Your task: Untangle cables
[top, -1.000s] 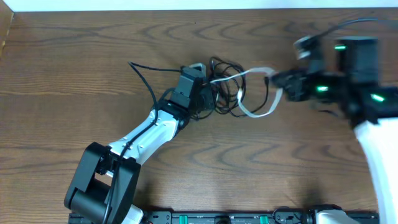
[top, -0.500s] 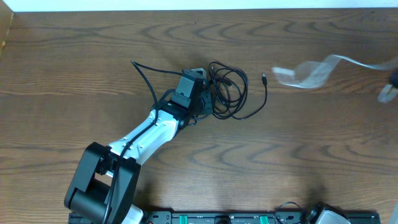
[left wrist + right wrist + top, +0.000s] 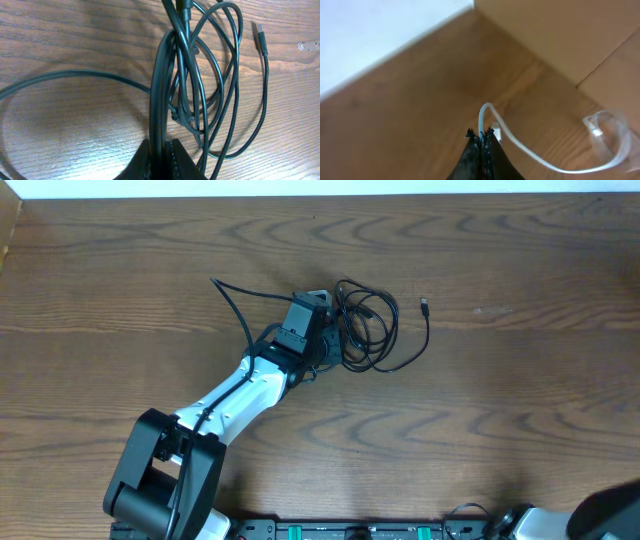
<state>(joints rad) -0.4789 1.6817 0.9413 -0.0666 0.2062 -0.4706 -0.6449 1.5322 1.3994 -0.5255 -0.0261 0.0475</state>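
My right gripper moves down and back next and releases the white cable [image 3: 530, 150] clear of the black loops, since bare tabletop lies below the gripper and back from it.
The black cables [image 3: 368, 330] lie in loose overlapping loops at mid-table, with one plug end [image 3: 424, 305] pointing up and a tail [image 3: 228, 292] running off to the left. My left gripper [image 3: 326, 340] sits at the left side of the loops. In the left wrist view the left gripper [image 3: 161, 146] is shut on a thick bundle of black cable strands [image 3: 159, 90]. The white cable [image 3: 530, 150] shows only in the right wrist view. My right gripper [image 3: 482, 136] is shut on it near one end, and its far plug [image 3: 596, 126] trails blurred to the right.
The right arm is outside the overhead view except a dark part at the bottom right corner [image 3: 612, 515]. In the right wrist view a tan box wall [image 3: 560, 35] and a white wall [image 3: 375, 35] border the wooden table [image 3: 410, 115].
My right gripper pulled the white cable out of the tangle, carried it rightwards and left the overhead view. The black cables and the left gripper stayed in place.
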